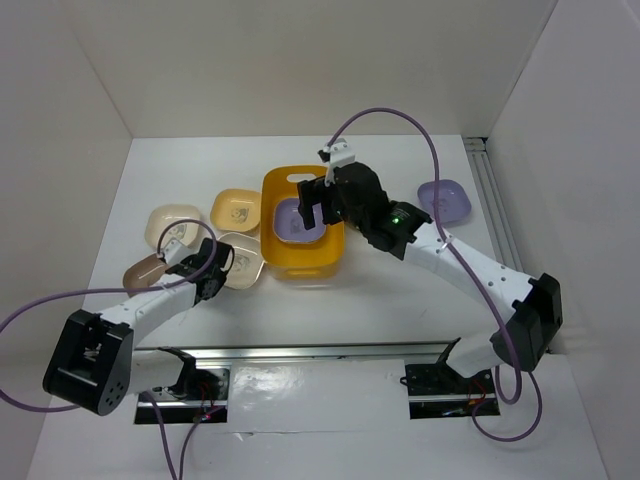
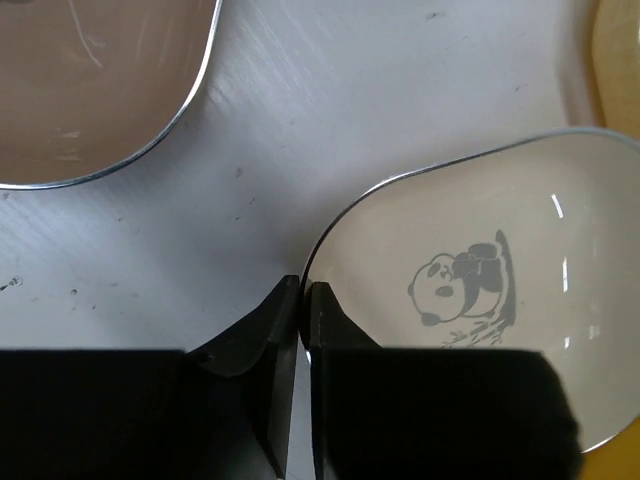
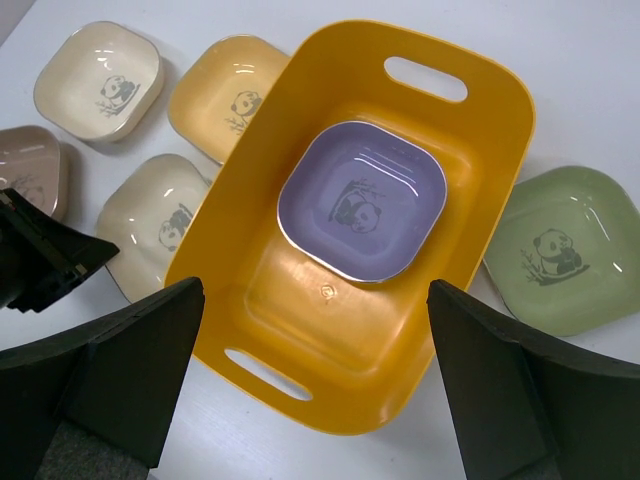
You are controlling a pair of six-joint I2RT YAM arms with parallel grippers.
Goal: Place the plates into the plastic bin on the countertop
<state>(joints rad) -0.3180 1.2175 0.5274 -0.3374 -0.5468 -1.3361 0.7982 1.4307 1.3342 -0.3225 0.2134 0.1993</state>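
I need to lift my left gripper up over the bin's side next, because the bin's side stands beside the cream plate. Then I need to lower it onto the lavender plate inside and let go.
The plastic bin (image 1: 303, 256) (image 3: 250, 300) stands mid-countertop (image 1: 400, 300) with one lavender plate (image 1: 296, 222) (image 3: 362, 200) lying flat inside. My right gripper (image 1: 320, 207) (image 3: 315, 300) hangs open above the bin with nothing between its fingers. My left gripper (image 1: 212, 268) (image 2: 301, 300) is shut on the near-left rim of a cream plate (image 1: 243, 260) (image 2: 480, 320) (image 3: 160, 222), which lies just left of the bin. A tan plate (image 1: 148, 272) (image 2: 90, 80), another cream plate (image 1: 173, 225) (image 3: 100, 82) and a yellow plate (image 1: 237, 210) (image 3: 225, 100) lie further left.
A second lavender plate (image 1: 444, 200) sits at the right near the metal rail (image 1: 495, 200). A green plate (image 3: 560, 250) lies right of the bin, hidden under the right arm in the top view. White walls close in the back and both sides.
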